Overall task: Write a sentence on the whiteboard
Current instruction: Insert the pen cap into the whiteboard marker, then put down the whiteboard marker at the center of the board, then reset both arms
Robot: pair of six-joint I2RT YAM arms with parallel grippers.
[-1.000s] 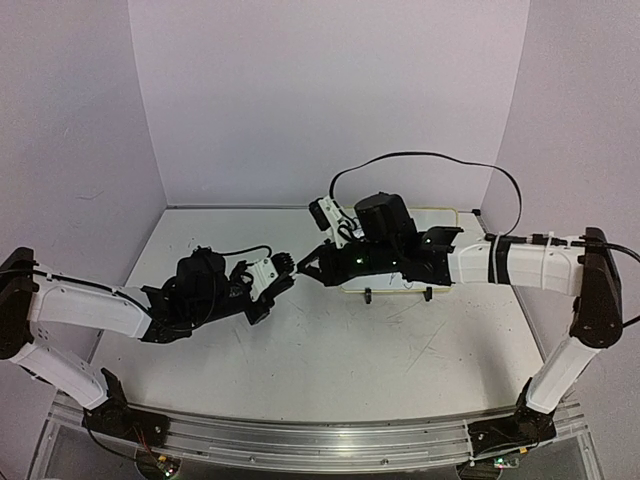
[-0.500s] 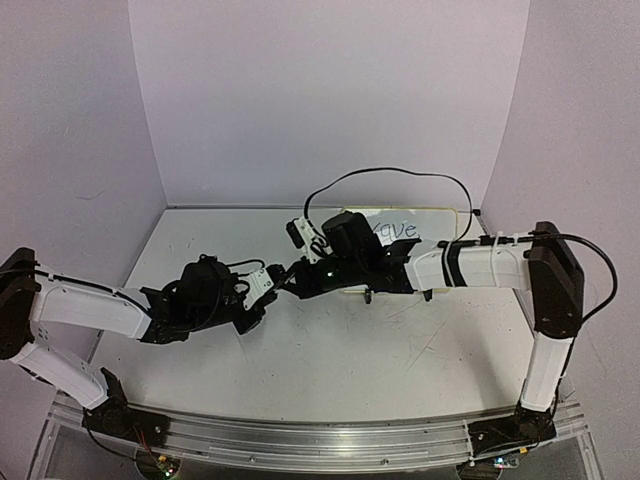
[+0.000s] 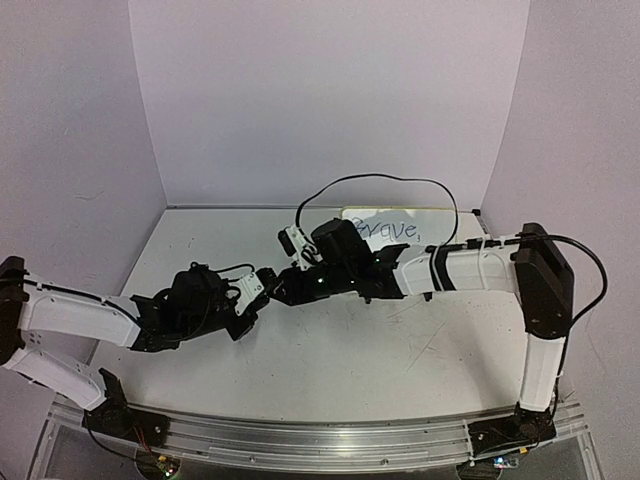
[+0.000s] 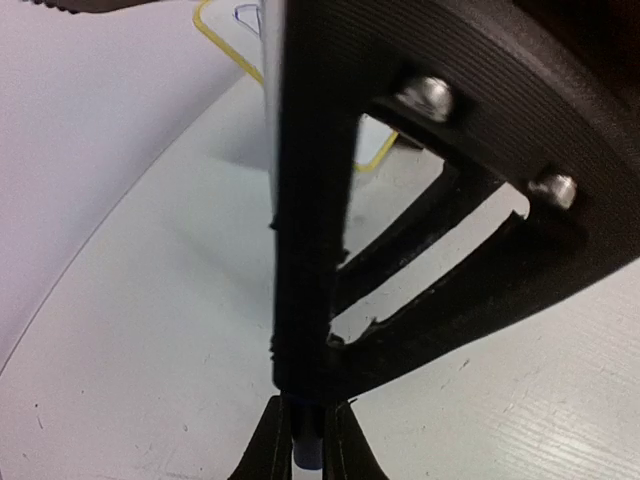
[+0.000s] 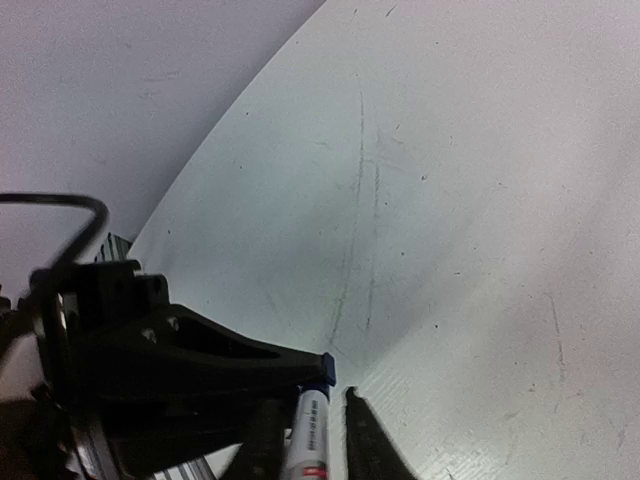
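I will next lower the marker with my left gripper onto the clear tabletop below and let go of the blue cap there, as the right gripper is open.
The whiteboard stands at the back right of the table with "Brave," written on it; its yellow rim shows in the left wrist view. Both grippers meet tip to tip at mid-table. A white marker with a blue cap lies between the fingers of my right gripper, against one finger with a gap to the other, so this gripper is open. My left gripper is shut on the blue cap. From above, the left gripper and right gripper nearly touch.
The scratched white tabletop spreads around the arms, walled at the back and sides. A black cable loops above the right arm. The right forearm stretches along the whiteboard's front edge.
The right arm moved left across the whiteboard, uncovering only the top line of the writing. The left gripper drew back to the left with it. The right jaws loosened from the marker.
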